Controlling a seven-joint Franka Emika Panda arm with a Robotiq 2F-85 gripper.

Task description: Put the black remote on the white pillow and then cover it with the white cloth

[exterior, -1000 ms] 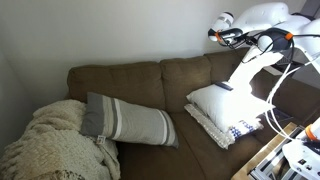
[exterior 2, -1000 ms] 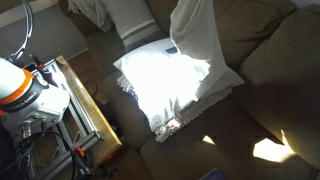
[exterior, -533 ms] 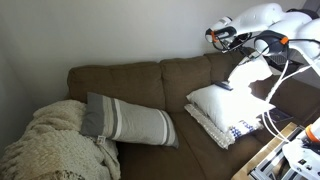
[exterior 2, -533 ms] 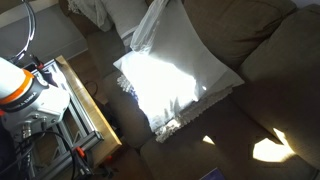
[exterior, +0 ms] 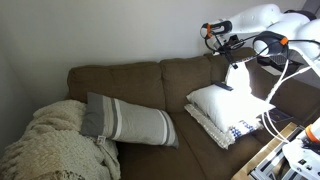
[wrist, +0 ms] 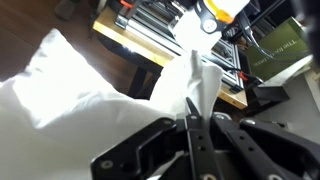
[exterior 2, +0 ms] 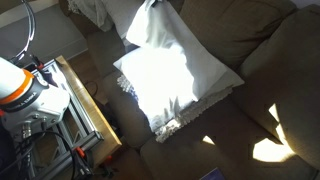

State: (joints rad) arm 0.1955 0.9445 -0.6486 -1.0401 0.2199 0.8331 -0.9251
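The black remote still shows beside the lower edge of the cloth, so I should carry my gripper over the remote's end of the pillow (exterior: pixel 220 88) and let go of the cloth there.
My gripper (exterior: pixel 222 38) is shut on the white cloth (exterior: pixel 238 74), which hangs limp from the jaws above the sofa's right side. In the wrist view the shut fingers (wrist: pixel 190 106) pinch a fold of the cloth (wrist: pixel 192 72). The white pillow (exterior: pixel 226 103) lies under it on the seat. A small dark bar, the black remote (exterior: pixel 222 88), rests on the pillow's back part by the cloth's lower edge. In an exterior view the cloth (exterior 2: pixel 160 30) drapes over the pillow's far end (exterior 2: pixel 170 85) and hides the remote there.
A flatter white cushion with blue marks (exterior: pixel 238 128) lies under the pillow. A striped long pillow (exterior: pixel 125 120) and a cream knitted blanket (exterior: pixel 45 140) fill the sofa's other end. A wooden-and-metal frame (exterior 2: pixel 85 100) stands beside the sofa.
My gripper has moved along the sofa back, carrying the cloth. The hanging cloth has shifted slightly over the pillow with the gripper, and it now covers the remote in one exterior view.
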